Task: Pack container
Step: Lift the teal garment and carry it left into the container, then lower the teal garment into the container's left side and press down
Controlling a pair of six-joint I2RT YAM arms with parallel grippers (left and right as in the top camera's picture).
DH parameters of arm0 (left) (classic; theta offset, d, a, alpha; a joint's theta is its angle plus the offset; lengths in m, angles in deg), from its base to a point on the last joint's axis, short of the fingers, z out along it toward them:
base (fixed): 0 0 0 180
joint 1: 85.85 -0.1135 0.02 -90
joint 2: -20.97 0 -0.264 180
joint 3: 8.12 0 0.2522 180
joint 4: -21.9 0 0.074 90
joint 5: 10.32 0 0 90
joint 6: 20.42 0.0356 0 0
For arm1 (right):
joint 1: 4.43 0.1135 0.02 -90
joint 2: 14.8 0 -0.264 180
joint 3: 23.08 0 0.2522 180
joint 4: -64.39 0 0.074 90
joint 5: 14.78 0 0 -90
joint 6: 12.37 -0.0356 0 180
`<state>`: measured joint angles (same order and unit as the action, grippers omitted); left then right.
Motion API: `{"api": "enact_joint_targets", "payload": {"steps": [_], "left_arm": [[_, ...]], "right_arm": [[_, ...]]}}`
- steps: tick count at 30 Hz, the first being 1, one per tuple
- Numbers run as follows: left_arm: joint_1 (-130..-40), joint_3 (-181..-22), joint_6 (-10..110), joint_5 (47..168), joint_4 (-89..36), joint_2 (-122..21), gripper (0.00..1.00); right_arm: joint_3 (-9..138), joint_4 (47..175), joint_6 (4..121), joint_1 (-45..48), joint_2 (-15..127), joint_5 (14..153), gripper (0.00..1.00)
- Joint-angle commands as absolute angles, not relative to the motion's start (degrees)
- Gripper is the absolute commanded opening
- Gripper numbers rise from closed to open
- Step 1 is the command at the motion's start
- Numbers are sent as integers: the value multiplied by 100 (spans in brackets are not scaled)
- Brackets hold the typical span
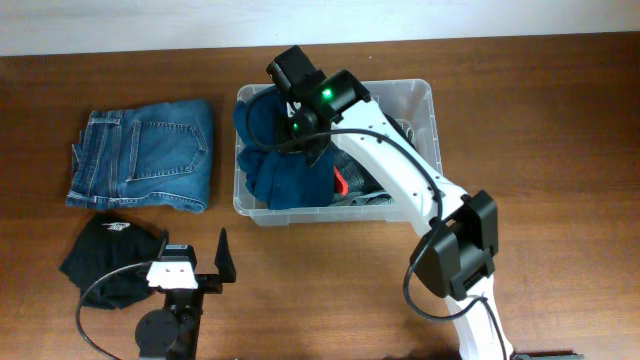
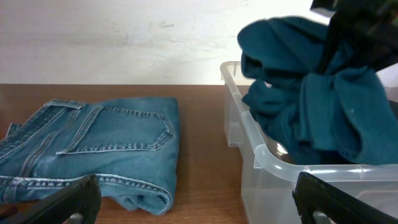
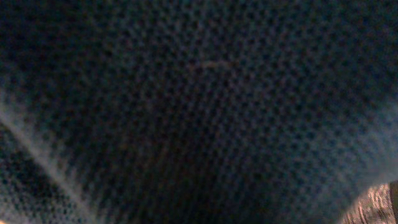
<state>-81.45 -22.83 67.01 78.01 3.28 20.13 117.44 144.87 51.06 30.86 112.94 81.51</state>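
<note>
My right gripper holds the bunched teal garment and next needs to bring it down into the tub, then let go of it.
The container (image 1: pixel 420 92), a clear plastic tub, stands at the table's centre back; its near rim (image 2: pixel 264 158) shows in the left wrist view. A dark teal garment (image 1: pixel 272 170) is bunched in the tub's left half and bulges above the rim (image 2: pixel 311 112). My right gripper (image 1: pixel 300 128) reaches down into that bunch, shut on the cloth, its fingertips buried. Dark teal fabric (image 3: pixel 199 99) fills the right wrist view. My left gripper (image 1: pixel 195 258) rests open at the front left, nothing between its fingers (image 2: pixel 62 202).
Folded blue jeans (image 1: pixel 145 155) lie left of the tub, also ahead of the left gripper (image 2: pixel 99 146). A black garment (image 1: pixel 105 258) lies at the front left beside the left arm. Grey and red clothing (image 1: pixel 350 185) lies in the tub's right half.
</note>
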Motion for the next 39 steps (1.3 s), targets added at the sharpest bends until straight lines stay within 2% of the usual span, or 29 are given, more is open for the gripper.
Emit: {"api": "enact_joint_targets", "payload": {"steps": [1, 17, 18, 19, 22, 25, 35, 37, 39], "left_arm": [[-8166, -2241, 6791, 7847, 343, 2052, 99], [-8166, -2241, 6791, 7847, 341, 2052, 99], [-8166, -2241, 6791, 7849, 341, 2052, 99], [-8166, -2241, 6791, 7847, 341, 2052, 99], [-8166, -2241, 6791, 7849, 341, 2052, 99], [-8169, -2241, 6791, 7849, 341, 2052, 99], [-8166, -2241, 6791, 7847, 341, 2052, 99], [-8169, -2241, 6791, 7849, 341, 2052, 99], [-8166, -2241, 6791, 7849, 341, 2052, 99]], "right_arm": [[11835, 14458, 5213, 3086, 11513, 8052, 4], [11818, 14500, 5209, 3082, 11773, 8054, 4], [11818, 14513, 5209, 3082, 11773, 8057, 14], [11818, 14517, 5209, 3082, 11773, 8072, 36], [11818, 14517, 5209, 3082, 11773, 8078, 56], [11827, 14513, 5209, 3079, 11766, 8078, 61], [12611, 14660, 5253, 3038, 11430, 8076, 68], [12806, 14734, 5342, 3038, 11353, 8072, 75], [12987, 14834, 5340, 3038, 11301, 8076, 77]]}}
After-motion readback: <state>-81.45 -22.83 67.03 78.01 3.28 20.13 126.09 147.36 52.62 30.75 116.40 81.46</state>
